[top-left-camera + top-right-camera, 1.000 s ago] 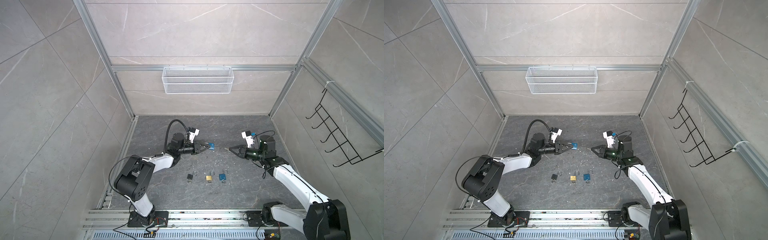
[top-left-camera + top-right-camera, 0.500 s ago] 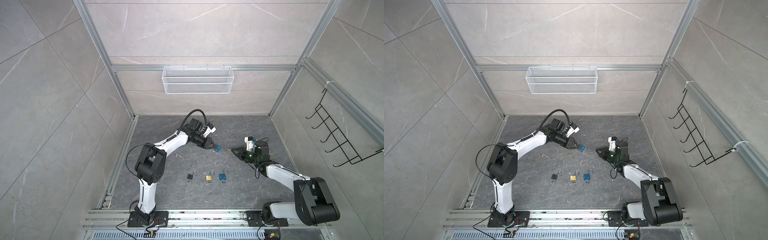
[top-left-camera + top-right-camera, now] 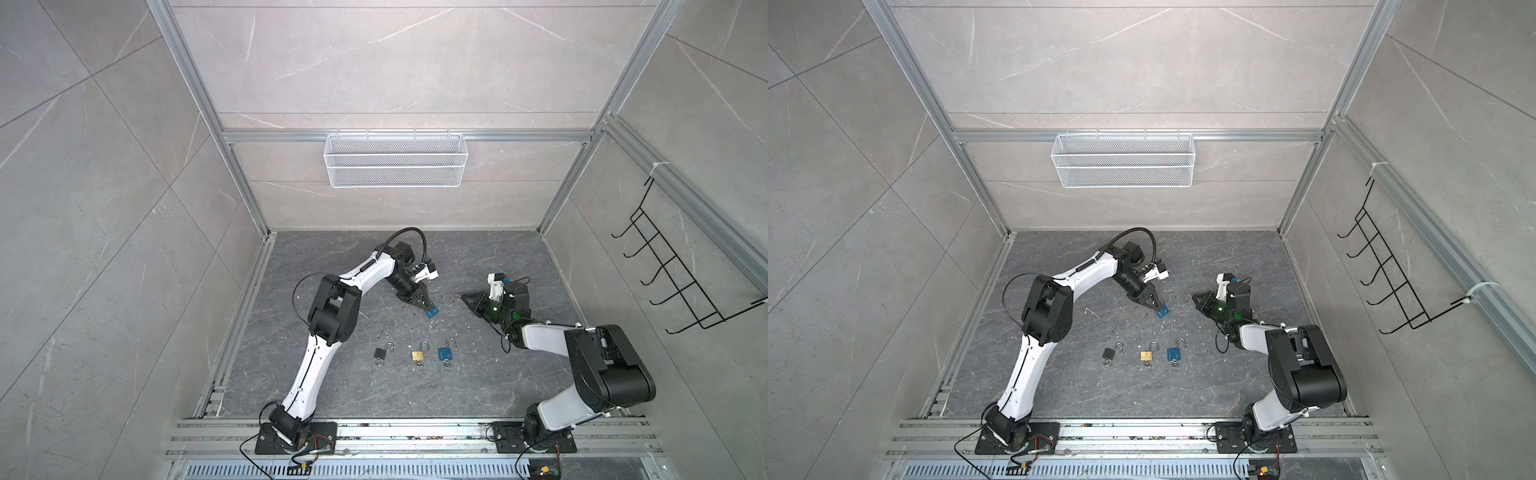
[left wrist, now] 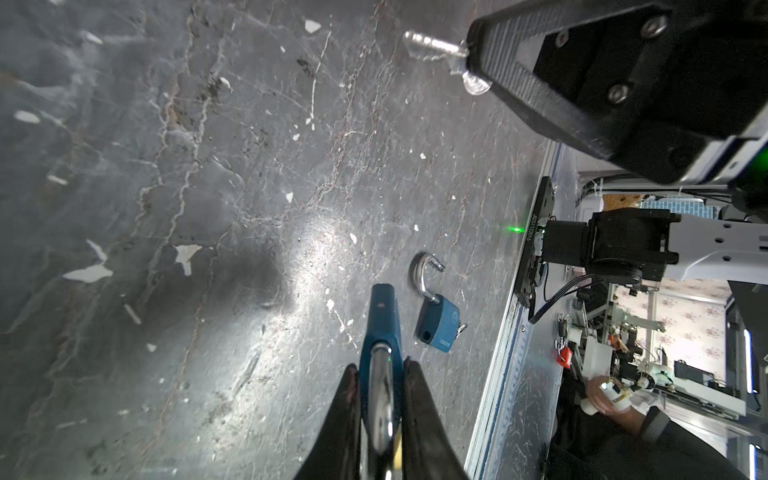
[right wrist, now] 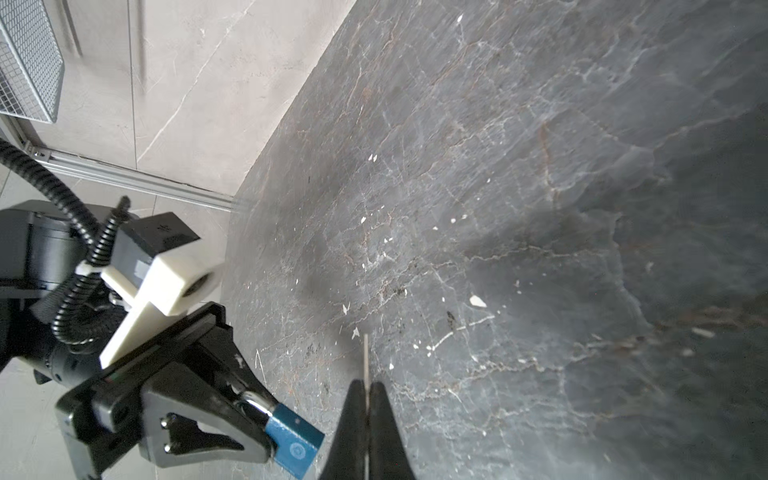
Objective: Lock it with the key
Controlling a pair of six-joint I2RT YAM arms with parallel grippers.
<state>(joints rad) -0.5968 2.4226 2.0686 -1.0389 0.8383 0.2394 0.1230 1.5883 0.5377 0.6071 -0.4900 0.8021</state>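
Observation:
The dark floor by the held padlock [image 3: 441, 316] is bare below my right gripper. I need to lower it there, toward the padlock, and let go of the silver key.
My left gripper [image 3: 423, 304] is shut on the silver shackle of a blue padlock [image 3: 432, 311], whose body sticks out past the fingertips above the dark floor. In the left wrist view the padlock [image 4: 381, 316] sits between the two black fingers. My right gripper [image 3: 466, 297] is shut on a silver key [image 4: 432, 45], and its thin blade [image 5: 365, 357] pokes out beyond the closed tips. The key points toward the held padlock [image 5: 295, 446] and stands apart from it, a short way to its right in both top views.
Three padlocks with raised shackles lie in a row nearer the front: black [image 3: 379, 353], brass [image 3: 417, 355] and blue [image 3: 444, 353]. A white wire basket [image 3: 395, 160] hangs on the back wall, and a black hook rack [image 3: 673, 282] on the right wall.
The left arm has reached farther out and turned the gripper to point the padlock down toward the front right. The right arm has folded lower, its gripper tip staying near the same spot.

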